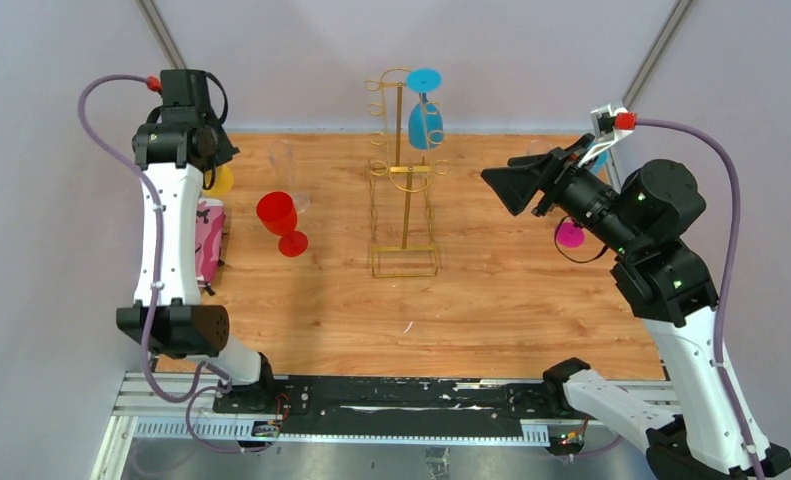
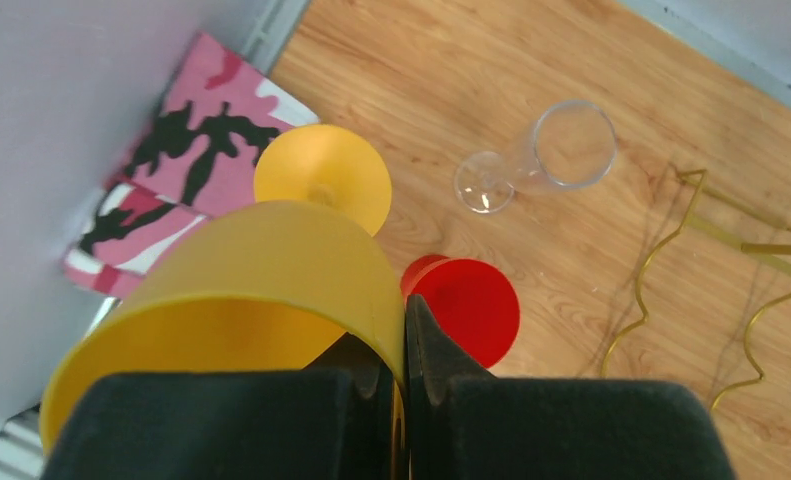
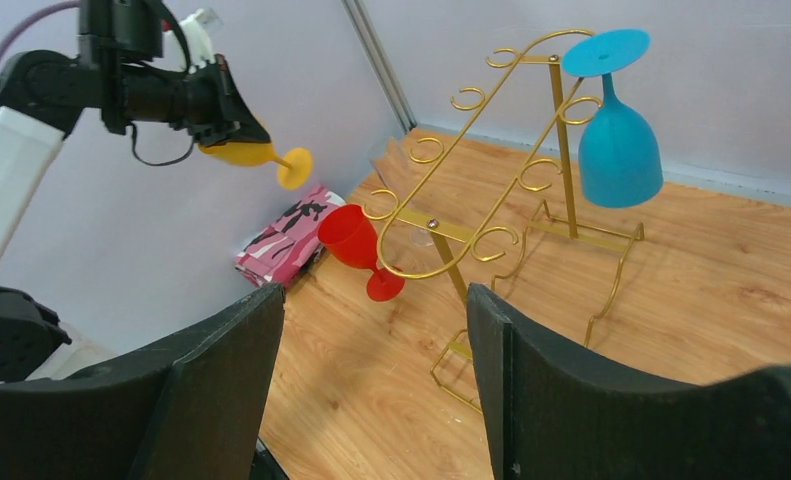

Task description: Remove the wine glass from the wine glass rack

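My left gripper will next go down to the empty table between the cloth and the red glass and stand the yellow wine glass on its base.
The gold wire wine glass rack stands mid-table, with a blue wine glass hanging upside down from a top hook on its right side. The right wrist view shows the same rack and blue glass ahead. My right gripper is open and empty, right of the rack and apart from it; its jaws frame bare table. My left gripper is raised at the far left, shut on the rim of a yellow wine glass.
A red glass stands left of the rack, with a clear glass behind it. A pink camouflage cloth lies at the left edge. A pink glass sits by my right arm.
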